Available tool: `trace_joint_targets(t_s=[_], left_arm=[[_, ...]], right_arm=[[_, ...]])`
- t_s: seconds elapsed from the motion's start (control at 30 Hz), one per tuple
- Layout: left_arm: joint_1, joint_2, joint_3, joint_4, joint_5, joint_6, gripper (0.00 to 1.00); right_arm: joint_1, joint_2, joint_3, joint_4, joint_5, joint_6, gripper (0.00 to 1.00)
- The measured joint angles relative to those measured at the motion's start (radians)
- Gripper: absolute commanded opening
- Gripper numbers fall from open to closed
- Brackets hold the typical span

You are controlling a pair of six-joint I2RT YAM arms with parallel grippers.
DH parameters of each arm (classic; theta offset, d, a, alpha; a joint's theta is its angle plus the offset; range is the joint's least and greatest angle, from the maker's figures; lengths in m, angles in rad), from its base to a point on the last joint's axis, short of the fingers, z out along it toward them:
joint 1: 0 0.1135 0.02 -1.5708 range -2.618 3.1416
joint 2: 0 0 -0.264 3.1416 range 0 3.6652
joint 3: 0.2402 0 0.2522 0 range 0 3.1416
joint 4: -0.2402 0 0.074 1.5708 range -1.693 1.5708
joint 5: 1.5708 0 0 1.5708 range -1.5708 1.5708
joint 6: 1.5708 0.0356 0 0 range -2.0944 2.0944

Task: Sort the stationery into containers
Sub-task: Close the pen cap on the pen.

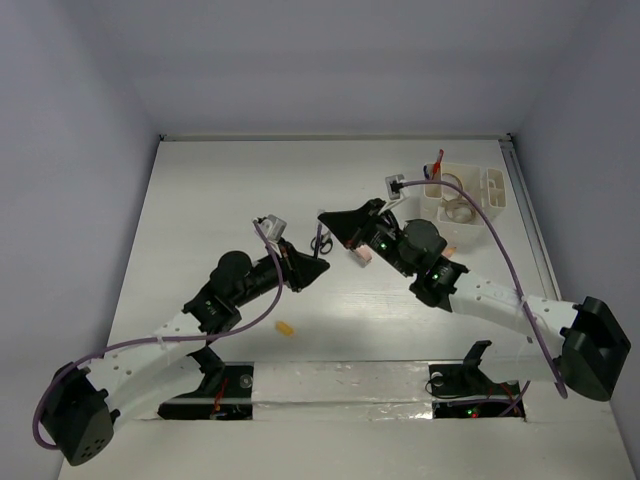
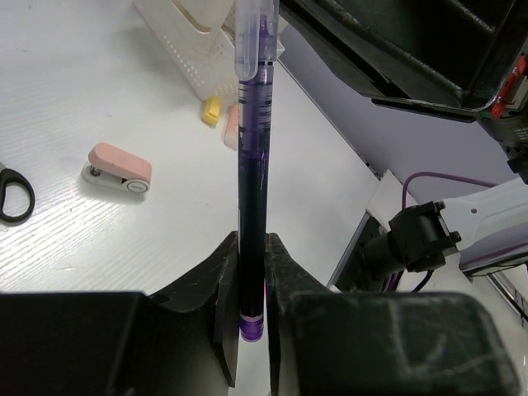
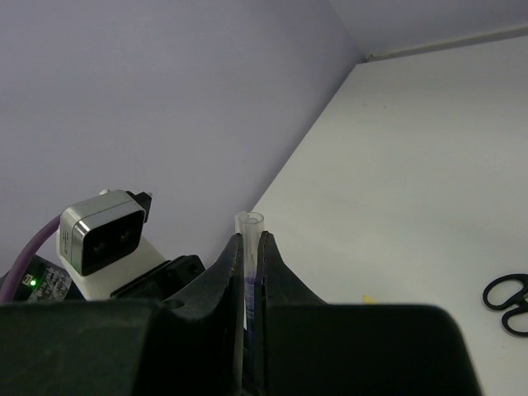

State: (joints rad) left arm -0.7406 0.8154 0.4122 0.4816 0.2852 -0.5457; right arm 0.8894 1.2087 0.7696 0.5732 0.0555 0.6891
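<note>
A red pen stands in the organiser's pen slot [image 1: 432,183], so I need to bring my right gripper outward and to the right in the top view, then down, over it.
A dark purple pen [image 2: 252,190] with a clear cap [image 3: 249,224] is held in the air between both arms. My left gripper [image 2: 252,247] is shut on its lower barrel, and my right gripper [image 3: 250,243] is shut on the capped end. In the top view the two grippers, left [image 1: 312,268] and right [image 1: 335,222], meet near the table's middle. The white organiser [image 1: 465,195] stands at the back right with a tape roll [image 1: 460,212] and a red pen [image 1: 437,165] in it. Small scissors [image 1: 320,240] lie under the grippers.
A pink stapler [image 2: 120,167] lies on the table by the scissors' handle [image 2: 12,194]. A yellow block [image 2: 212,110] and a pink one [image 2: 232,125] sit beside the organiser [image 2: 198,33]. An orange block [image 1: 286,327] lies near the front.
</note>
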Motion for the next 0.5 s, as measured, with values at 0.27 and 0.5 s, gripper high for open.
trace_joint_targets(t_s=[0.27, 0.5], left_arm=[[0.000, 0.001, 0.028, -0.039, 0.006, 0.014, 0.00], [0.000, 0.014, 0.089, -0.149, 0.031, 0.025, 0.00]], right_arm=[[-0.005, -0.002, -0.006, 0.006, -0.009, 0.000, 0.00], [-0.013, -0.005, -0.053, 0.071, -0.016, 0.007, 0.00]])
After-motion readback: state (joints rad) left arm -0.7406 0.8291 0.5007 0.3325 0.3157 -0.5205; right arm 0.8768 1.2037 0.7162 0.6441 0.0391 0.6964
